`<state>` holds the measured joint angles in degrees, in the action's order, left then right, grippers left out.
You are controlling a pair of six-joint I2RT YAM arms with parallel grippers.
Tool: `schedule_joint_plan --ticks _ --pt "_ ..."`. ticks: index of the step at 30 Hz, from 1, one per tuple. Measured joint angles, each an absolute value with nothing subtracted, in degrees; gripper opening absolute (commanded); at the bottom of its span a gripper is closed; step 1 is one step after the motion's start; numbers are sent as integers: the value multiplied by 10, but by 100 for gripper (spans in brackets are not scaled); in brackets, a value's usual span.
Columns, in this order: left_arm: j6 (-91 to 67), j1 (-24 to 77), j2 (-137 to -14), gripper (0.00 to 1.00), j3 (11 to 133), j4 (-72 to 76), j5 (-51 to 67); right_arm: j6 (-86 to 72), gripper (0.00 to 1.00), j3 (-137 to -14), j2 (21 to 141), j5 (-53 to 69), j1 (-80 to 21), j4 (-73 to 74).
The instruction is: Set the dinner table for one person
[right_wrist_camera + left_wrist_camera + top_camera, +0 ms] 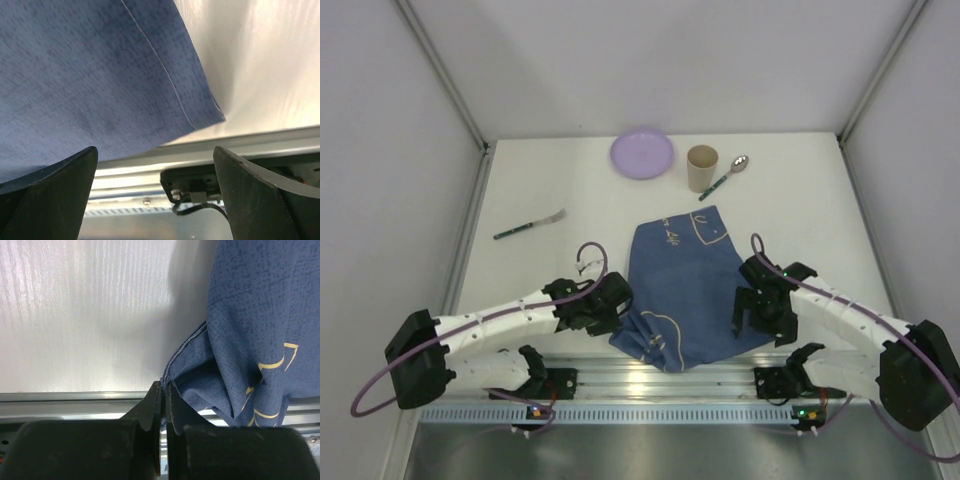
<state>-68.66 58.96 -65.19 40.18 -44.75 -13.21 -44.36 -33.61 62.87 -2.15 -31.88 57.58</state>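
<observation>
The mat's near edge beside its corner is below and just beyond the open fingers, so my right gripper moves down slightly outward onto it next and closes.
On the white dinner table [550,190] lies a rumpled blue cloth mat [685,285] with pale line drawings, its near end hanging over the aluminium rail [650,375]. My left gripper [620,312] is shut on the mat's near left edge; the left wrist view shows the gripper [164,385] pinching a fold of the mat [250,330]. My right gripper [750,310] stands open beside the mat's near right corner. In the right wrist view that gripper [155,150] has nothing between its fingers, and the mat [90,75] lies just beyond them.
At the back stand a purple plate [642,154] and a beige cup [702,167], with a spoon [725,178] to the cup's right. A green-handled fork [530,226] lies at the left. White walls enclose the table on three sides.
</observation>
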Motion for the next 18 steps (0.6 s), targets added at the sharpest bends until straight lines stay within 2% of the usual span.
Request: schedule_joint_plan --ticks 7,10,13,14,18 --pt "-676 590 -664 0 405 -451 -131 -453 88 -319 663 -19 -319 497" --pt "-672 590 -670 0 405 -451 -131 -450 64 -327 692 -25 -319 491" --pt "-671 590 -669 0 407 -455 -132 -442 11 -336 713 -27 -319 490" --pt "-672 590 -668 0 408 -458 -132 -440 0 -339 718 -28 -319 490" --pt "-671 588 -648 0 410 -471 -136 -434 0 -351 730 -27 -319 489"
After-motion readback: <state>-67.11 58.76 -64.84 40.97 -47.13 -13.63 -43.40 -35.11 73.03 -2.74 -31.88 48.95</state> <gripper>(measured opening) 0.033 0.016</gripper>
